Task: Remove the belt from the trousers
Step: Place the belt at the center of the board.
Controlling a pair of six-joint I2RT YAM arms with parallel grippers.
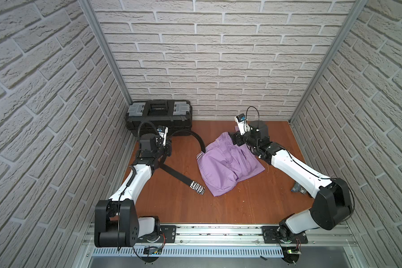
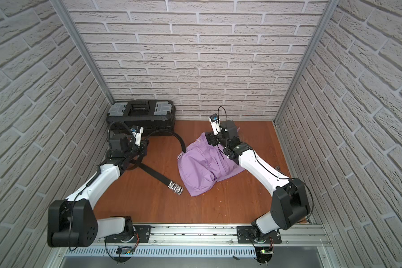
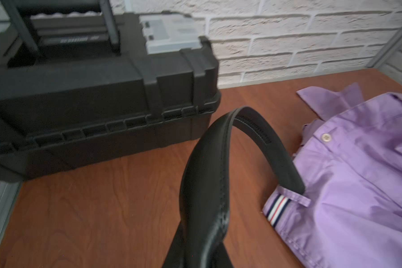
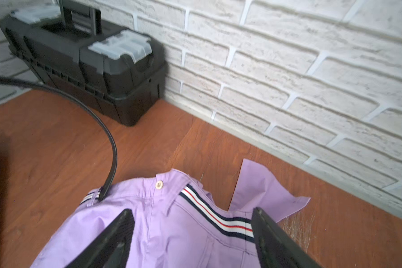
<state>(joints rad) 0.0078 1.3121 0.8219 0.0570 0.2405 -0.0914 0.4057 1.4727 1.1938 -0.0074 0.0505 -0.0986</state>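
My left gripper draws away from the trousers (image 1: pixel 228 164) over the bare tabletop before the toolbox next, then releases the strap, as it still threads the waistband loop.
The black belt (image 1: pixel 176 174) lies across the wooden table with its silver buckle (image 1: pixel 197 187) beside the lilac trousers (image 1: pixel 228 164). From there the strap rises to my left gripper (image 1: pixel 167 147), which is shut on it. It then arcs over and down into a striped loop at the trousers' waistband (image 3: pixel 286 197). In the left wrist view the belt (image 3: pixel 207 174) covers the jaws. My right gripper (image 4: pixel 193 222) is open, and its fingers (image 4: pixel 116 232) straddle the striped waistband of the trousers (image 4: pixel 172 232) without gripping it.
A black toolbox (image 1: pixel 159 116) stands against the back wall at the left, just behind the left wrist. Brick walls close in the back and both sides. A small grey object (image 1: pixel 298 189) lies beside the right arm. A metal rail (image 1: pixel 218 229) runs along the front.
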